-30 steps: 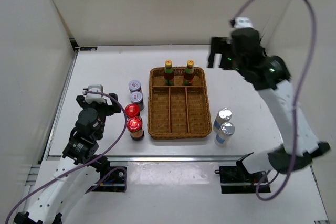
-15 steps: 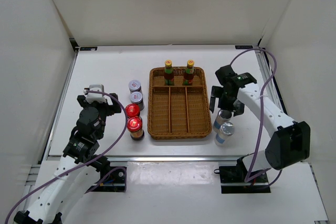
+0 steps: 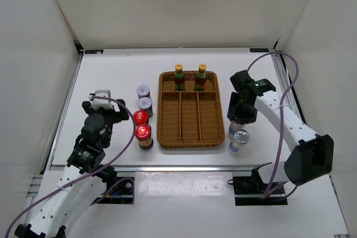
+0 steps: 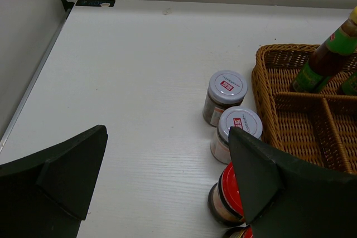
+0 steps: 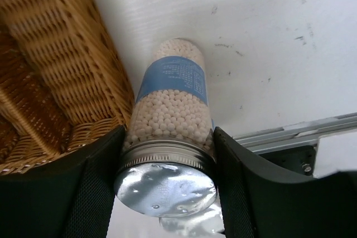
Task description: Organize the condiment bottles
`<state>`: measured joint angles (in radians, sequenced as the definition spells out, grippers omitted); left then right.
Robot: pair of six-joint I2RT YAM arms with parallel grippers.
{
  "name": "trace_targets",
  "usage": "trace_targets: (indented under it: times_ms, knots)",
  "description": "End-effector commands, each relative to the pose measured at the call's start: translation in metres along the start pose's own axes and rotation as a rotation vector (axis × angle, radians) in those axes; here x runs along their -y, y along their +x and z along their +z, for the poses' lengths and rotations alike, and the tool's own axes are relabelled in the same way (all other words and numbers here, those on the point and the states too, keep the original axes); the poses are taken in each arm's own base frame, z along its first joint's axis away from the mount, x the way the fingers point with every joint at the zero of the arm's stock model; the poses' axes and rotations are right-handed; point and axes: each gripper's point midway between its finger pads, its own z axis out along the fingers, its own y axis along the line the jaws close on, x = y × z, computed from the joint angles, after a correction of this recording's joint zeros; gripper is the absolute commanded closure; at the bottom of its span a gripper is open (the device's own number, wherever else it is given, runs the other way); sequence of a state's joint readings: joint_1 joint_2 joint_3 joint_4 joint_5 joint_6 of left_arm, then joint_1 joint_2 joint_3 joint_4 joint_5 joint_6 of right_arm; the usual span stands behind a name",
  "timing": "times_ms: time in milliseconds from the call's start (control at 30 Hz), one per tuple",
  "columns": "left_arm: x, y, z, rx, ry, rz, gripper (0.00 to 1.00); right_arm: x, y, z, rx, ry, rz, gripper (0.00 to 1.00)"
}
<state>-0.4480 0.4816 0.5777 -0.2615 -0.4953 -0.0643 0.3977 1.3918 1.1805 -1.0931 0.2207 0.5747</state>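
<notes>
I should raise the bottle outward over the tray's woven side with my right gripper next, then lower it into the adjacent long compartment's far end (image 3: 209,103), because that end is empty.
My right gripper (image 3: 240,116) (image 5: 167,179) is shut on the farther silver-capped bottle (image 5: 170,104) of white beads, both fingers pressed against its cap; it is being lifted off the table right of the wicker tray (image 3: 189,132). The second silver-capped bottle (image 3: 240,137) stands just in front of it. Two yellow-capped bottles (image 3: 179,76) (image 3: 201,76) stand in the tray's back compartments. Two grey-lidded jars (image 4: 227,87) (image 4: 240,125) and two red-lidded jars (image 3: 140,117) (image 3: 143,132) line up left of the tray. My left gripper (image 4: 167,137) hangs open beside them, holding nothing.
The tray's three long front compartments (image 3: 189,116) hold nothing. The tray's woven wall (image 5: 50,82) sits close to the left of the held bottle. A metal rail (image 5: 290,135) runs along the table's near edge. White walls enclose the table.
My right arm swung down from high at the back to the silver-capped bottles, and its jaws closed round the farther one. The left arm has not moved.
</notes>
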Motion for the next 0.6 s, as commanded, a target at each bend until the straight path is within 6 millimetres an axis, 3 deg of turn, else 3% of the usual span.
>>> trace_targets:
  times_ms: [0, 33, 100, 233, 333, 567]
  knots:
    - [0.002, 0.003, 0.0, -0.006, 0.007, 0.002, 0.0, -0.004, -0.031, -0.06, 0.233, -0.063, 0.03, 0.74]
    - [0.002, 0.003, 0.0, -0.006, 0.007, 0.002, 0.0, 0.001, -0.038, -0.069, 0.287, -0.031, 0.037, 0.77]
    - [0.003, 0.003, 0.0, -0.006, 0.016, 0.002, 0.0, -0.008, -0.05, -0.093, 0.375, -0.057, 0.02, 0.81]
    - [0.003, 0.003, 0.0, -0.006, 0.016, 0.002, 0.0, -0.045, -0.069, -0.117, 0.453, -0.168, -0.045, 0.82]
    - [0.003, 0.003, 0.0, -0.006, 0.016, 0.011, 0.0, -0.076, -0.08, -0.118, 0.453, -0.217, -0.082, 0.83]
    - [0.003, 0.003, 0.0, -0.006, 0.016, 0.011, 0.0, -0.128, -0.096, -0.072, 0.367, -0.241, -0.125, 0.85]
